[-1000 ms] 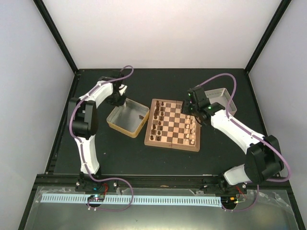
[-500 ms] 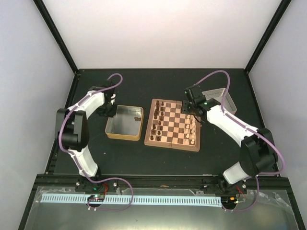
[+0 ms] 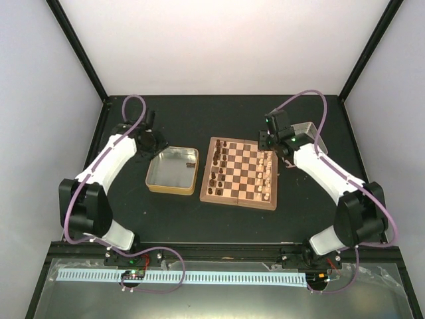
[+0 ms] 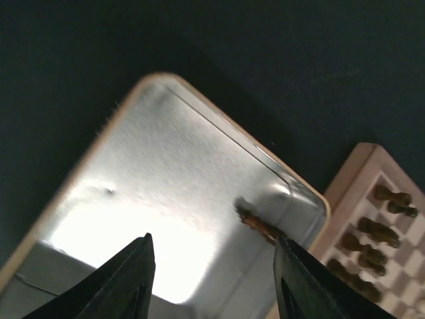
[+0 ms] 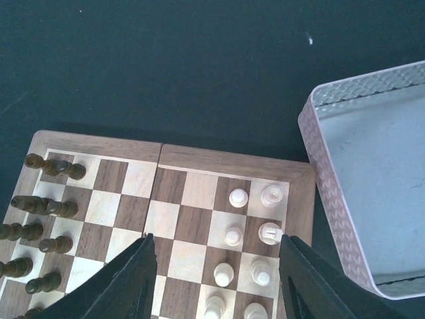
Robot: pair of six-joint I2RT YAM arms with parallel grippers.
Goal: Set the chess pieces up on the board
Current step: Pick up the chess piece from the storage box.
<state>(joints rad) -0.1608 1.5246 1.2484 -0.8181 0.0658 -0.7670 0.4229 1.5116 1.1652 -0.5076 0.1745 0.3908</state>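
The dark piece is lying on the bottom of the tin, so the robot's left gripper should next go down and to the right in the top view, with its fingers on both sides of the piece.
The board [image 3: 239, 174] lies mid-table, with dark chess pieces [image 3: 218, 167] ranked on its left side and pale cream pieces [image 3: 265, 177] on its right. One dark piece [image 4: 256, 223] lies inside the gold tin [image 4: 166, 173], near its far right corner, also visible from above [image 3: 190, 163]. My left gripper [image 3: 153, 142] hovers over the tin's far left corner, open and empty [image 4: 212, 266]; the piece lies just beyond its right fingertip [image 4: 292, 272]. My right gripper [image 5: 216, 259] stands open above the board's far right part [image 5: 192, 193], holding nothing.
The gold tin [image 3: 172, 171] sits left of the board. A silver tin [image 5: 372, 186] stands just past the board's far right corner, partly under the right arm [image 3: 312, 163]. Black frame posts rise at the back corners.
The left gripper opened and its arm swung out to the left. The gold tin turned from tilted to square with the board. The right gripper drew back towards the board's far right corner.
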